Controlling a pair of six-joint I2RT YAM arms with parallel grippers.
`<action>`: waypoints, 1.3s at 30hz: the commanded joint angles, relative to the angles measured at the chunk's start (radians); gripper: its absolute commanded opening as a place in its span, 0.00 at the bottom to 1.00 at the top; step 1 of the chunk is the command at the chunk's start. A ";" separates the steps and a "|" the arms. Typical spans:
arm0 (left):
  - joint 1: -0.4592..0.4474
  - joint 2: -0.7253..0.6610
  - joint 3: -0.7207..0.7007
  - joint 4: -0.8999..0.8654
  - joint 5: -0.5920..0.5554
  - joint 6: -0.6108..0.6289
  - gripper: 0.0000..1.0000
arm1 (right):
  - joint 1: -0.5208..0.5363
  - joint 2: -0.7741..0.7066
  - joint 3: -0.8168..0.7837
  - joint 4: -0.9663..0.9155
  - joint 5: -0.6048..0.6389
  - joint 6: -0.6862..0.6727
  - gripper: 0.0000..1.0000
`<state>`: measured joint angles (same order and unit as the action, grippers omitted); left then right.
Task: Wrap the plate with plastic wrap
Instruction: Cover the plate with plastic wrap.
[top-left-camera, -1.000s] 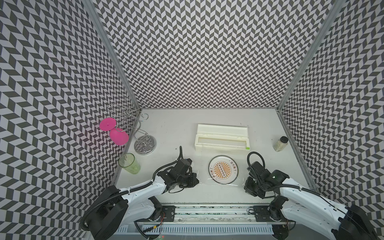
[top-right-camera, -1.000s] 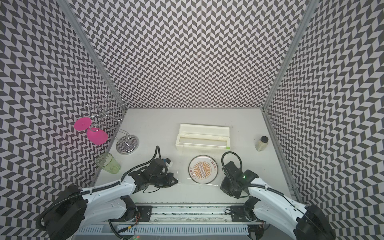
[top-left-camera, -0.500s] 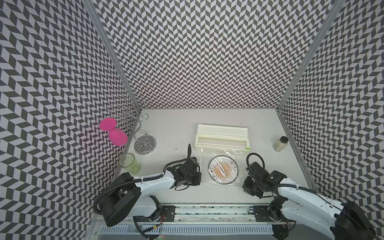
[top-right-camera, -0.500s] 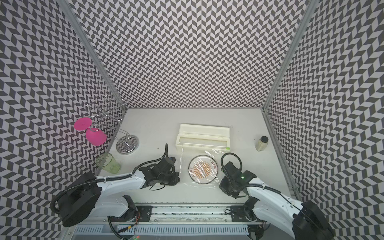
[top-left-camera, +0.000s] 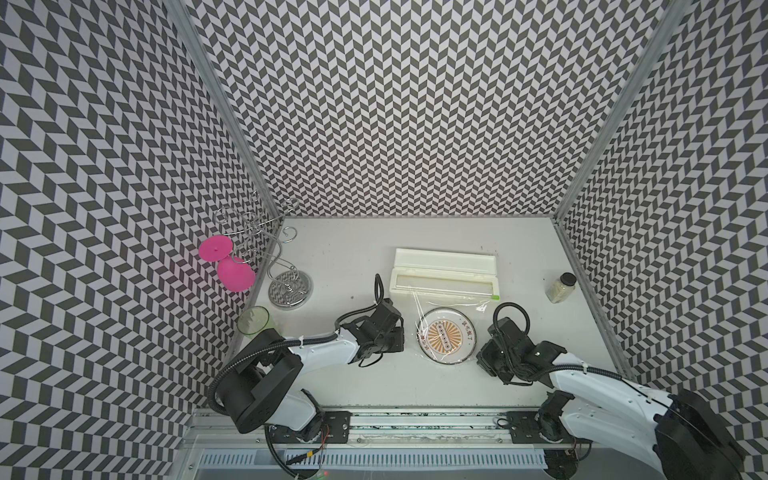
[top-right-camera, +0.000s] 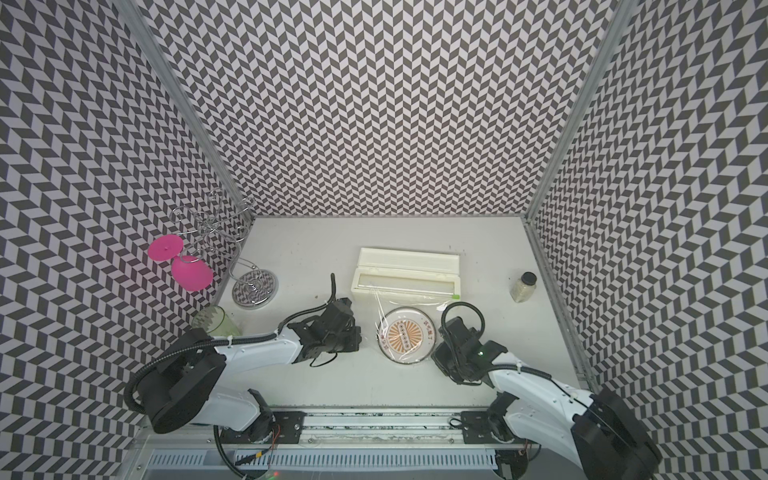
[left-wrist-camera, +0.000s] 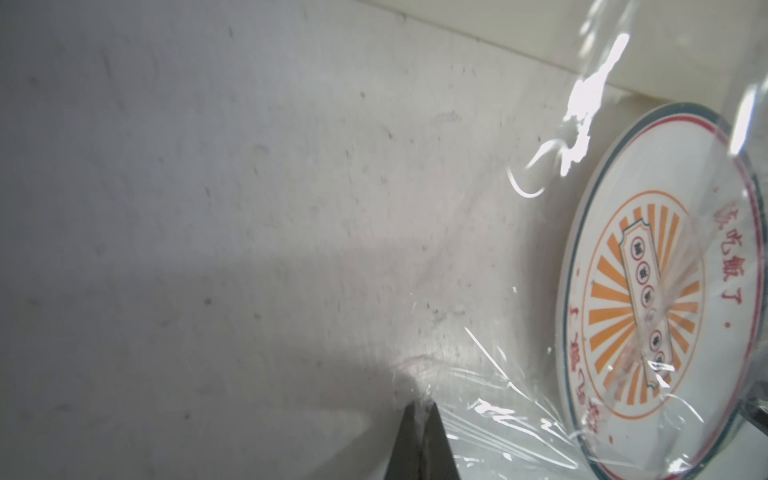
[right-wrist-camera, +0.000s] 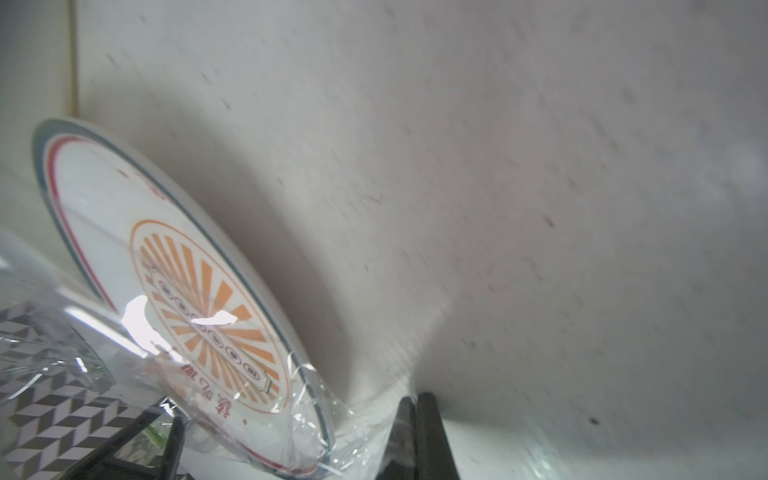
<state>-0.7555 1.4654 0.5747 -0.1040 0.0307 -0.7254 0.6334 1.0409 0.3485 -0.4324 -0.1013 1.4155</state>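
Note:
My left gripper eases outward to the tabletop (top-left-camera: 408, 324) (left-wrist-camera: 436, 268) beside the plate's rim next and releases the wrap there, since the plastic wrap already covers the plate.
The plate (top-left-camera: 446, 336) (top-right-camera: 406, 336) lies flat on the table in front of the dispenser box, with its orange sunburst centre showing through the film. The plastic wrap (top-left-camera: 419, 307) (top-right-camera: 380, 308) stretches from the box's front edge across the plate, crinkled along its sides. My left gripper (top-left-camera: 401, 341) (top-right-camera: 359, 338) is low at the plate's left side. In the left wrist view it (left-wrist-camera: 422, 409) is shut on the plastic wrap (left-wrist-camera: 519, 415). My right gripper (top-left-camera: 483, 360) (top-right-camera: 437, 358) is at the plate's right side. In the right wrist view it (right-wrist-camera: 415, 400) is shut on the plastic wrap (right-wrist-camera: 357, 428) beside the plate (right-wrist-camera: 104, 208).
The cream dispenser box (top-left-camera: 444, 275) (top-right-camera: 409, 274) stands open just behind the plate. A small jar (top-left-camera: 561, 286) is at the right wall. At the left are a metal stand (top-left-camera: 289, 287), pink glasses (top-left-camera: 226, 262) and a green cup (top-left-camera: 254, 321).
The film has come down over the plate and is now taut across it. My left gripper has moved right, towards the plate. My right gripper has shifted slightly towards it.

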 joint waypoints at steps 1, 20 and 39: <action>0.022 0.089 -0.026 -0.116 -0.091 0.018 0.00 | -0.028 0.060 -0.092 -0.043 0.101 0.055 0.00; 0.024 0.210 0.074 0.014 0.050 -0.009 0.02 | -0.041 0.133 -0.084 0.136 0.183 0.028 0.00; 0.152 0.141 0.060 -0.020 0.096 0.033 0.20 | -0.042 0.150 -0.114 0.188 0.131 0.013 0.00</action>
<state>-0.6205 1.5917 0.6628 0.0128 0.1677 -0.7071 0.5987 1.1450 0.2913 -0.0807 0.0181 1.4319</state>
